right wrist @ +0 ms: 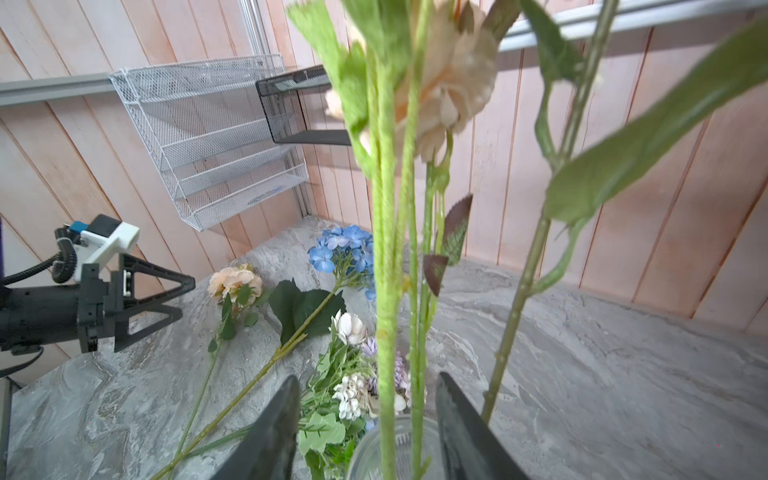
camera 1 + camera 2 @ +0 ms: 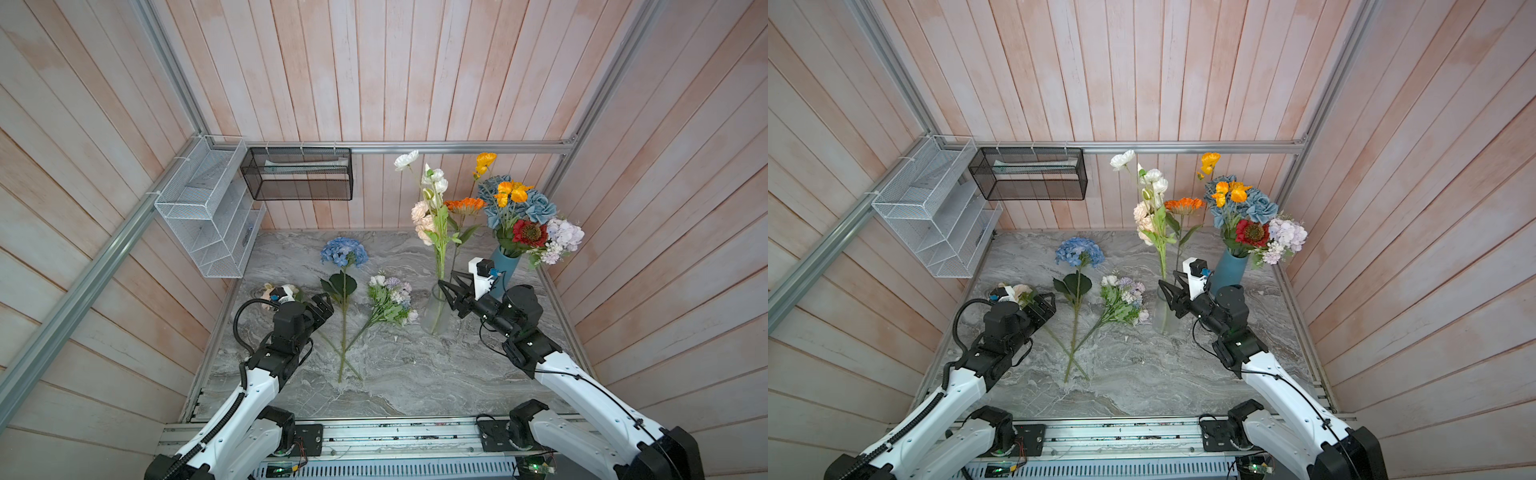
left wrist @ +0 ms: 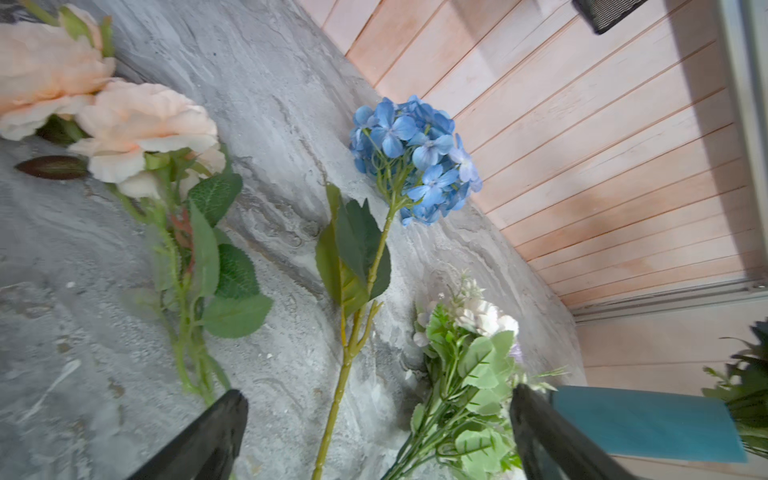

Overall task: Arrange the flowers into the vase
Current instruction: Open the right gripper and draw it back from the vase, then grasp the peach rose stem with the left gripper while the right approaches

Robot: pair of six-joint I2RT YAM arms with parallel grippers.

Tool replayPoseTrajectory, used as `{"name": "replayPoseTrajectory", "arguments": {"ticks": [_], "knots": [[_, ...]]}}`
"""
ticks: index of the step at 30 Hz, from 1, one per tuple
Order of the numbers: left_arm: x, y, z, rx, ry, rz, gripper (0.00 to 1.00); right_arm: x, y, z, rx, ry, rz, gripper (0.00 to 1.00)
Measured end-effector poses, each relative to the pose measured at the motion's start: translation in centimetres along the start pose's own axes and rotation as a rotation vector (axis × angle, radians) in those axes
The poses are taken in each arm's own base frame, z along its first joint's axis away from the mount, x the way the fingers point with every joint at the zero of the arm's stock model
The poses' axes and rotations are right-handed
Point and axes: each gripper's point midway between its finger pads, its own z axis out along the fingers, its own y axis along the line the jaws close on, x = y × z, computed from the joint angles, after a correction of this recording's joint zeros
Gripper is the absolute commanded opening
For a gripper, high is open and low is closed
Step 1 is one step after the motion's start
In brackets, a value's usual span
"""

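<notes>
My left gripper tilts downward and lowers onto the peach rose's stem just below its leaves next, since it lies clear of the hydrangea's stem there.
A clear glass vase (image 2: 436, 311) (image 1: 395, 449) holds tall green stems (image 1: 384, 249) with white, peach (image 2: 422, 220) and orange (image 2: 464, 204) blooms. My right gripper (image 2: 448, 279) (image 1: 368, 378) is open just above its rim, jaws on either side of two stems without touching them. On the marble lie a blue hydrangea (image 2: 344, 251) (image 3: 415, 158), a mixed lilac-white sprig (image 2: 390, 297) (image 3: 469, 365) and a peach rose (image 3: 137, 124), partly hidden under my left arm in both top views. My left gripper (image 2: 326, 301) (image 3: 378, 392) hangs open over the hydrangea's stem, empty.
A teal vase (image 2: 505, 270) full of blue, yellow, red and lilac blooms stands at the back right, close behind my right wrist. A white wire rack (image 2: 208, 208) and a black mesh basket (image 2: 297, 174) hang on the walls. Wooden walls enclose the marble table (image 2: 415, 374).
</notes>
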Motion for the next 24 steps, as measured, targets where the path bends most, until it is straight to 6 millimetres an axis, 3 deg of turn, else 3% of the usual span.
{"name": "replayPoseTrajectory", "arguments": {"ticks": [5, 7, 9, 14, 24], "knots": [[1.2, 2.0, 0.1, -0.078, 0.038, 0.018, 0.85, -3.4, 2.7, -0.3, -0.064, -0.076, -0.024, 0.54], [1.9, 2.8, 0.3, -0.097, 0.054, 0.011, 0.73, -4.1, 4.1, -0.2, -0.103, -0.096, -0.028, 0.54], [3.0, 3.9, 0.6, -0.124, 0.080, 0.010, 0.68, -4.2, 5.5, 0.2, -0.143, -0.104, -0.030, 0.55], [5.5, 6.5, 1.6, -0.209, 0.150, 0.003, 0.62, -2.3, 7.9, 2.5, -0.217, -0.069, -0.020, 0.56], [7.0, 9.4, 3.4, -0.336, 0.185, 0.034, 0.59, 2.5, 9.8, 6.5, -0.262, 0.041, 0.008, 0.59]]}}
